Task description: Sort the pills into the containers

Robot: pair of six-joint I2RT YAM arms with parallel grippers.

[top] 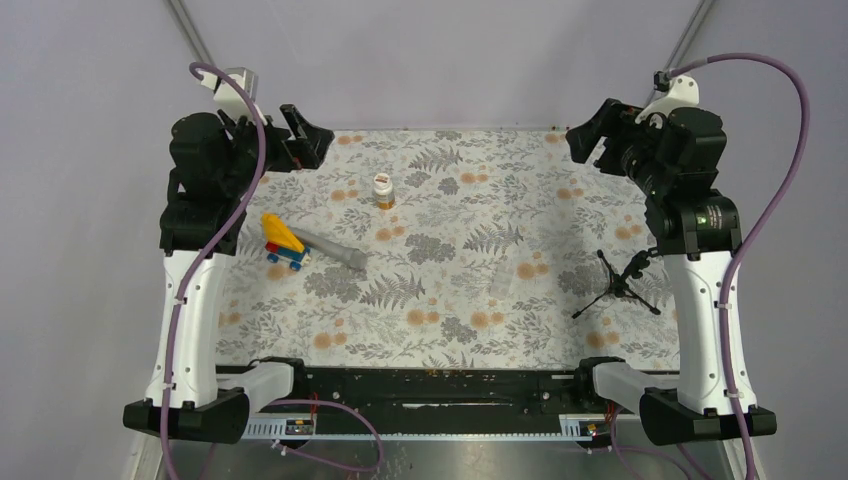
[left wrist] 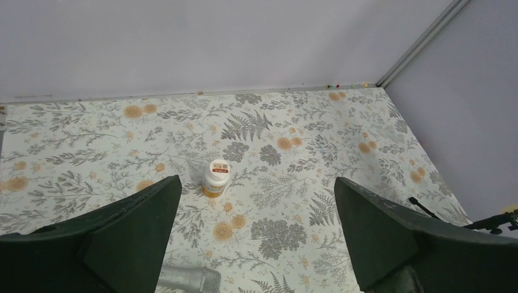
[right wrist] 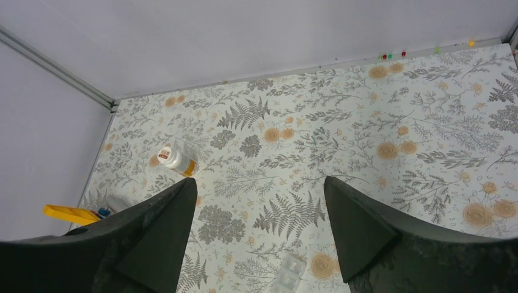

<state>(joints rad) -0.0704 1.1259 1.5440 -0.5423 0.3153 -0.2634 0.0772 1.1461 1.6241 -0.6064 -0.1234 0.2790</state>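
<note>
The clear box's near end (top: 497, 291) (right wrist: 283, 287) is narrow enough for the open fingers, so my right gripper will next move down, back and to the left in the top view onto it.
The amber pill bottle (top: 384, 190) with a white cap stands upright on the floral mat, left of centre toward the back. It also shows in the left wrist view (left wrist: 215, 178) and the right wrist view (right wrist: 176, 161). The clear plastic pill organizer (top: 500, 284) sits right of centre, faint against the mat, and shows at the bottom of the right wrist view (right wrist: 290, 273). Tiny coloured dots, possibly pills (right wrist: 391, 56), lie along the back edge. My left gripper (top: 303, 138) is open and empty, raised at the back left (left wrist: 256, 183). My right gripper (top: 590, 130) is open and empty, raised at the back right (right wrist: 259, 180).
Yellow, red and blue toy blocks (top: 283, 243) lie at the left, with a grey cylindrical microphone-like object (top: 335, 251) beside them. A small black tripod (top: 620, 285) stands near the right arm. Walls close the back and both sides.
</note>
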